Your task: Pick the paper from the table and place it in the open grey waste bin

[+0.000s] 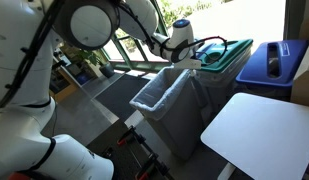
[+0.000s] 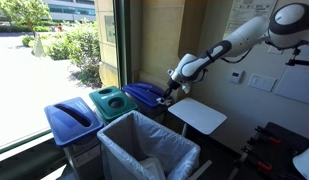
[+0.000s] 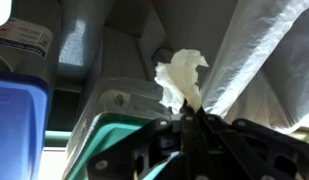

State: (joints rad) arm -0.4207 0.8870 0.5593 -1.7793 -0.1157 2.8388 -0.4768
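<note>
The gripper moves toward the right in the wrist view next, over the grey bin's lined opening (image 1: 166,88) (image 3: 284,78). It should release the paper there, which is still held outside the grey bin now.
My gripper (image 3: 189,116) is shut on the paper (image 3: 181,78), a small crumpled white wad that sticks out past the fingertips in the wrist view. In both exterior views the gripper (image 1: 186,52) (image 2: 171,92) hangs in the air over the row of bins. It is at the far rim of the open grey waste bin (image 1: 166,98) (image 2: 144,152), where that bin meets the green-lidded bin. The grey bin's whitish bag liner (image 3: 259,60) fills the right of the wrist view. The white table (image 1: 259,130) (image 2: 199,115) stands beside the bins with nothing on it.
A green-lidded bin (image 1: 226,52) (image 2: 112,102) (image 3: 99,145) sits right beside the grey bin, under the gripper. Blue bins with slotted lids (image 1: 274,62) (image 2: 69,120) (image 2: 144,94) flank it. A window wall runs behind the bins.
</note>
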